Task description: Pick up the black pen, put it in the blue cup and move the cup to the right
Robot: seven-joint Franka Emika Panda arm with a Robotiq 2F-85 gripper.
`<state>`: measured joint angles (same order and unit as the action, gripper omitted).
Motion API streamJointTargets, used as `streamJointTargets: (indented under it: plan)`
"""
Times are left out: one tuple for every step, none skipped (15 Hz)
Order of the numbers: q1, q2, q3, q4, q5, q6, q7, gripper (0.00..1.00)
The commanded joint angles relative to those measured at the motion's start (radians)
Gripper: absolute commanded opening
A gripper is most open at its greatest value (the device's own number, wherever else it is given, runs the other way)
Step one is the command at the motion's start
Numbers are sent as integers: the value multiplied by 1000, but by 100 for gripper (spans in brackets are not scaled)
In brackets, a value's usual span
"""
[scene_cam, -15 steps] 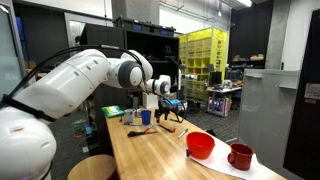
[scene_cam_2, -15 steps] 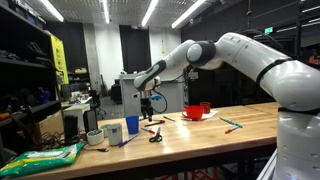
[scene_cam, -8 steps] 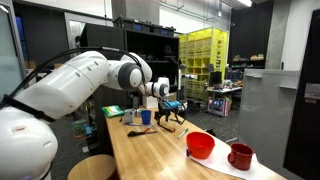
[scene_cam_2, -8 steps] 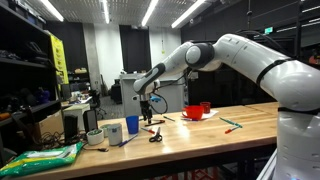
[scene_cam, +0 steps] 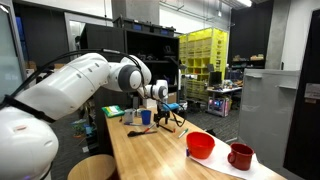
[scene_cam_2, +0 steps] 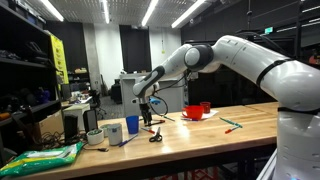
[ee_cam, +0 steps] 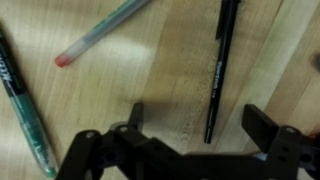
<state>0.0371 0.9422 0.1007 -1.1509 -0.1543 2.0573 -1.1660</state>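
The black pen's pointed end is already between my gripper's open fingers, so my gripper should next stay over that end and close its fingers around it.
In the wrist view the black pen [ee_cam: 217,75] lies flat on the wooden table [ee_cam: 130,80], running from the top edge down to between my fingers. My gripper [ee_cam: 200,125] hangs over the pen's lower end, open, with the pen nearer the right finger [ee_cam: 268,125] and touching neither. The blue cup [scene_cam: 146,117] [scene_cam_2: 131,125] stands upright on the table beside the gripper [scene_cam: 170,114] [scene_cam_2: 150,114] in both exterior views. The pen can be made out in those views, lying on the table right beneath the open gripper.
A green pen [ee_cam: 20,100] and a pale pen with a red tip [ee_cam: 100,35] lie to the left of the black one. A red bowl [scene_cam: 200,145] [scene_cam_2: 193,113] and dark red mug [scene_cam: 240,156] stand farther along the table. Scissors [scene_cam_2: 155,135] and a white pot [scene_cam_2: 114,132] are near the cup.
The gripper has eased slightly lower over the table. Its jaws stay open, and nothing on the table has moved.
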Motion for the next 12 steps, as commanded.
streamJointTargets:
  plan:
    - [12, 19, -9, 26, -14, 2, 20, 100]
    - [12, 20, -9, 27, -14, 1, 20, 100]
    - [12, 20, -8, 27, -13, 0, 19, 100]
    - [12, 20, -8, 26, -13, 1, 18, 98]
    - [11, 20, -7, 25, -12, 2, 17, 73]
    - [9, 19, -5, 25, -9, 2, 16, 73]
    - [8, 18, -4, 26, -8, 4, 14, 71]
    - [7, 17, -3, 27, -7, 7, 13, 64]
    - [5, 15, -1, 27, -5, 10, 11, 58]
    - [5, 14, -1, 28, -4, 13, 11, 48]
    - [4, 13, 0, 29, -3, 17, 10, 41]
    - [3, 12, 0, 29, -3, 22, 9, 34]
